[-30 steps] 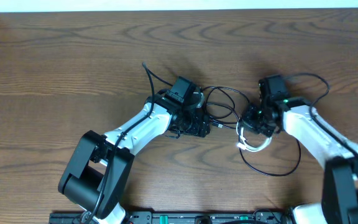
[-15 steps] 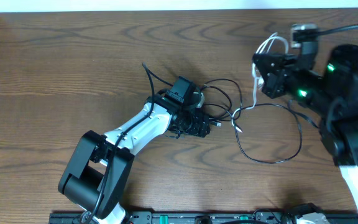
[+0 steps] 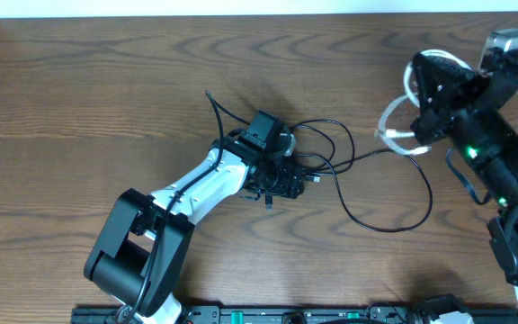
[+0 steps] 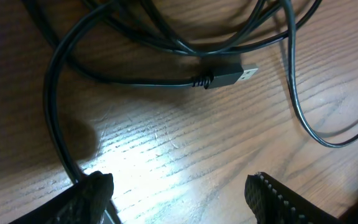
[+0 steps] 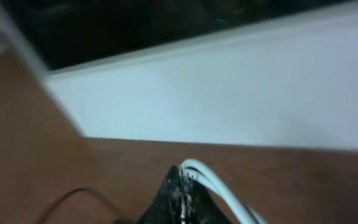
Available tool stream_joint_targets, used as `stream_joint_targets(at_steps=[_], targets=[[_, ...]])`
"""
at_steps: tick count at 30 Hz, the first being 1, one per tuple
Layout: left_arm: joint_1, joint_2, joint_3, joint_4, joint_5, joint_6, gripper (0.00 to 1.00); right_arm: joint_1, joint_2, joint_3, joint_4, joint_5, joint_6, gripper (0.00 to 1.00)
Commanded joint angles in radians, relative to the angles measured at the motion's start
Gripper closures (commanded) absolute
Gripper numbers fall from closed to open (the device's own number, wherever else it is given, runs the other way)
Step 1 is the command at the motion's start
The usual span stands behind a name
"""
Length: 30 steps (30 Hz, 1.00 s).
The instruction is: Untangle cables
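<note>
My right gripper moves down and to the right, away from the black cable's wide loop next, then opens, since the white cable (image 3: 394, 126) hangs free of that loop.
The long black cable (image 3: 394, 216) lies in loops on the brown table, from beside my left gripper to the right. Its USB plug (image 4: 229, 76) shows in the left wrist view. My left gripper (image 3: 281, 184) rests low over the black loops, open, with nothing between its fingers (image 4: 179, 196). My right gripper (image 3: 425, 99) is lifted at the far right and shut on the white cable (image 3: 394, 126), which hangs in a loop below it. In the right wrist view the white cable (image 5: 219, 183) runs out of the closed fingers (image 5: 182, 190).
The table's far edge meets a white wall (image 5: 229, 93). The left arm (image 3: 196, 193) stretches from the front edge toward the middle. The right arm (image 3: 502, 162) fills the right side.
My right gripper has risen and moved right with the white cable, pulling it off the black loops. The black cable shifted a little. The left arm has not moved.
</note>
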Motion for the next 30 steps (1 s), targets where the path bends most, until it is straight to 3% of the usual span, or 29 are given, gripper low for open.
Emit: stream_joint_targets(at_steps=[1, 4, 8, 13, 16, 21, 23, 27, 30], targets=[[0.000, 0.011, 0.001, -0.003, -0.006, 0.005, 0.27, -0.006, 0.041, 0.011, -0.074, 0.320, -0.005, 0.99], [0.000, 0.011, 0.001, -0.003, -0.006, 0.005, 0.27, -0.041, 0.114, 0.011, -0.168, 0.494, -0.005, 0.99], [0.000, 0.011, 0.001, -0.003, -0.006, 0.005, 0.27, -0.137, 0.197, 0.011, -0.206, 0.578, -0.016, 0.99], [0.000, 0.011, 0.001, -0.010, -0.006, 0.005, 0.27, -0.362, 0.262, 0.011, -0.212, 0.565, 0.003, 0.99], [0.000, 0.011, 0.001, -0.009, -0.006, 0.005, 0.27, -0.470, 0.275, 0.011, -0.246, 0.410, 0.003, 0.99], [0.000, 0.011, 0.001, -0.010, -0.006, 0.005, 0.27, -0.508, 0.322, 0.010, -0.350, 0.153, 0.003, 0.64], [0.000, 0.011, 0.001, -0.011, -0.006, 0.005, 0.27, -0.506, 0.362, 0.010, -0.395, 0.080, -0.006, 0.55], [0.000, 0.011, 0.001, -0.010, -0.006, 0.005, 0.27, -0.505, 0.464, 0.010, -0.424, -0.091, -0.134, 0.46], [0.000, 0.011, 0.001, -0.010, -0.006, 0.005, 0.27, -0.505, 0.543, 0.010, -0.447, -0.116, -0.145, 0.48]])
